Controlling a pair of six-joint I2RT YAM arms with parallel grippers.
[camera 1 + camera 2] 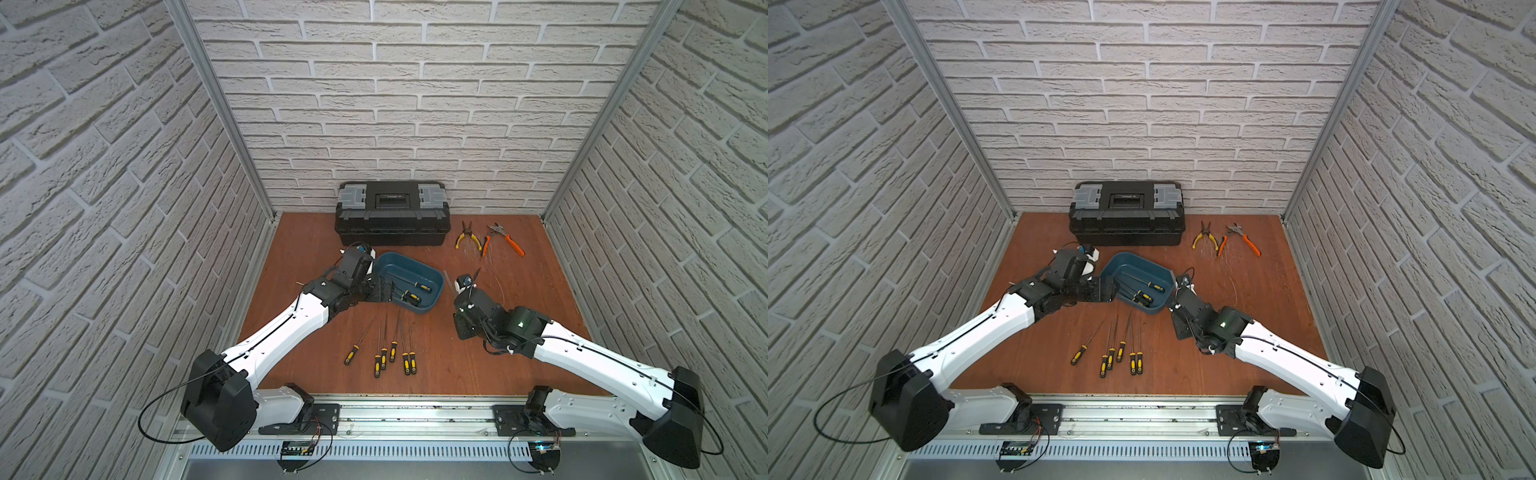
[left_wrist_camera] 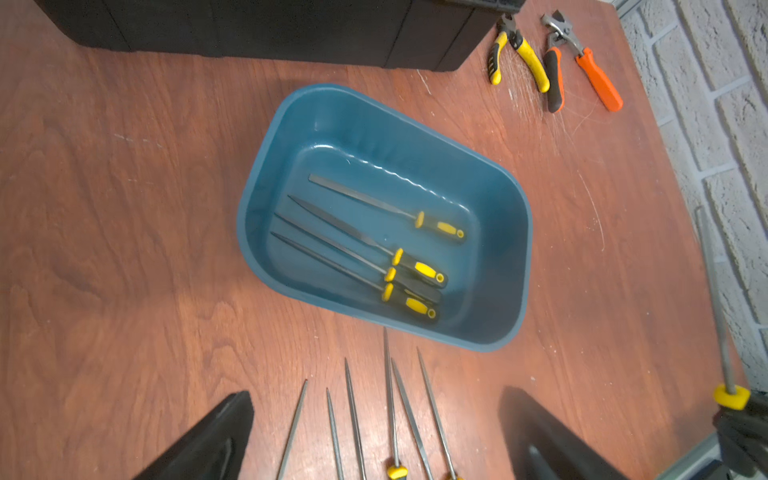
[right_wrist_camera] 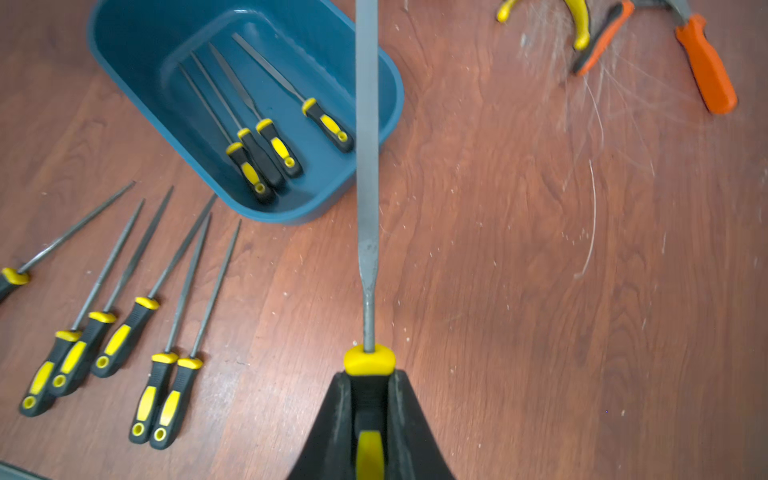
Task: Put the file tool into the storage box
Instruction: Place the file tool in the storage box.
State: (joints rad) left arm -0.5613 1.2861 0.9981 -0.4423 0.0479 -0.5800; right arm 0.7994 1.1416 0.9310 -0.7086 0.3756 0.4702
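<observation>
My right gripper should next move outward and down over the near file handles in the box (image 3: 252, 173), and turn parallel to those files. Then it should go down and let go.
The teal storage box (image 1: 395, 266) (image 2: 374, 137) sits mid-table with several yellow-and-black files (image 2: 386, 203) lying in it. My right gripper (image 3: 369, 376) (image 1: 459, 291) is shut on the handle of a flat file tool (image 3: 368, 166). It holds the file above the table to the right of the box, and the blade points toward the back of the table. Over the box's near-left side my left gripper (image 2: 378, 449) (image 1: 384, 291) stands open and holds nothing. Several more files (image 1: 386, 353) (image 3: 124, 332) lie in a row on the table nearer the front.
A black toolbox (image 1: 392, 216) with grey latches stands closed against the back wall. Yellow-handled pliers (image 1: 467, 237) and orange-handled pliers (image 1: 505, 241) lie at the back right, with thin wire strands (image 3: 594, 216) scattered beside them. Brick walls close in three sides.
</observation>
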